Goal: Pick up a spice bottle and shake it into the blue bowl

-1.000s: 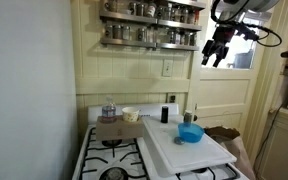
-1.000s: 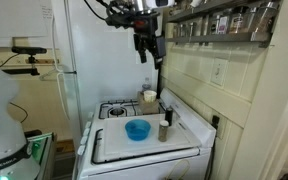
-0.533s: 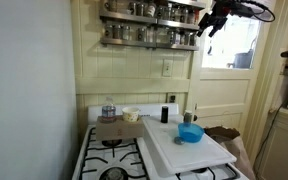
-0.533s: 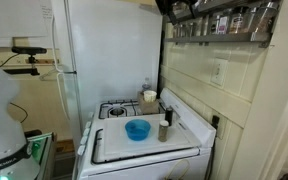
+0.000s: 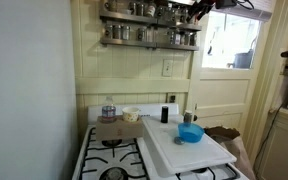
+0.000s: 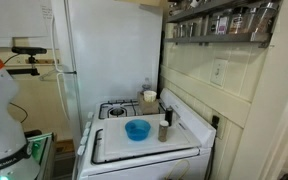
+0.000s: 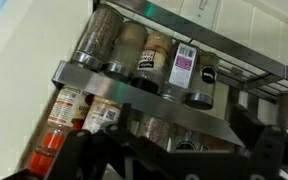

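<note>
Next, my gripper will turn square to the shelf and its bottles, as they slant across the wrist view, and advance onto the brown-filled bottle beside the white-labelled one.
Many silvery-grey spice bottles (image 5: 149, 35) stand in a two-tier wall rack above the stove, and they fill the wrist view (image 7: 154, 58). My gripper (image 5: 197, 9) is high up at the rack's right end and looks open and empty. In the wrist view its dark fingers (image 7: 79, 158) spread wide below the lower shelf. The blue bowl (image 5: 190, 133) sits on the white board (image 5: 199, 155) far below and also shows in an exterior view (image 6: 137, 129). One silvery jar (image 6: 164, 130) stands right beside the bowl. In that view the gripper is out of frame.
A small dark bottle (image 5: 165, 113) stands at the stove's back. A clear plastic bottle (image 5: 108, 111) rests on a brown board at the left. Gas burners (image 5: 112, 172) lie in front. A window and door frame (image 5: 229, 50) are right of the rack. A refrigerator (image 6: 109, 50) stands behind the stove.
My gripper has risen from beside the rack's lower shelf to the top right corner and moved in toward the jars. It has left one exterior view. Nothing on the stove moved.
</note>
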